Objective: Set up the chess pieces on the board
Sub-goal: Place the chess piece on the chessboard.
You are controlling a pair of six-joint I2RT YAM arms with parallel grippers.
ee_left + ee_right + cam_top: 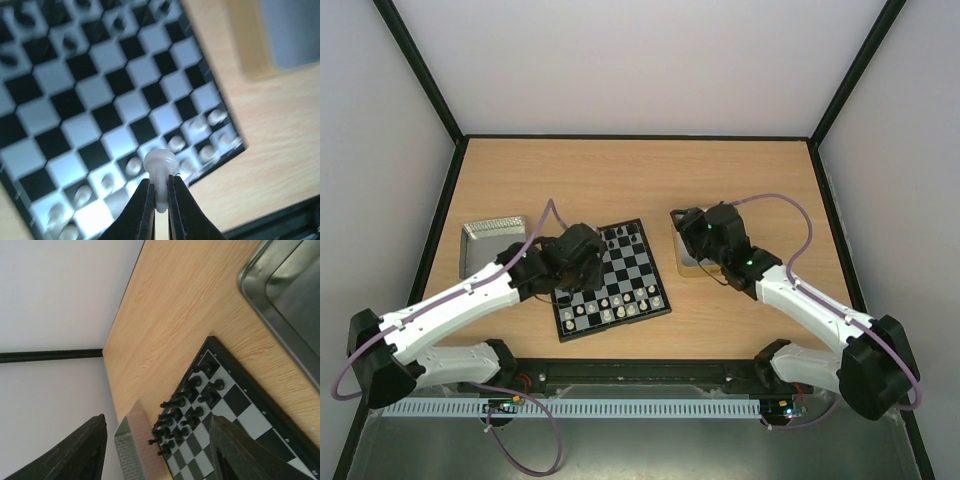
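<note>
I should next draw my left gripper back, lower it to the bare white square by the corner piece [582,322] [94,218], below and back from here, and release the tall white chess piece.
The board [628,272] lies between the two arms, with black chess pieces [624,238] on its far rows and white pieces [610,309] on its near rows. My left gripper [576,268] hovers over the board's left side. In the left wrist view it [160,194] is shut on the stem of a tall white chess piece, held above the white rows [176,144] of the board [95,102]. My right gripper [691,226] is right of the board, over a tray. Its jaws [157,450] stand wide open and empty, facing the black pieces [186,409].
A silver tray [488,240] with a textured rim sits left of the board and also shows at the lower left in the right wrist view. A gold-rimmed tray [692,266] lies right of the board, under the right gripper. Black enclosure posts and pale walls surround the wooden table.
</note>
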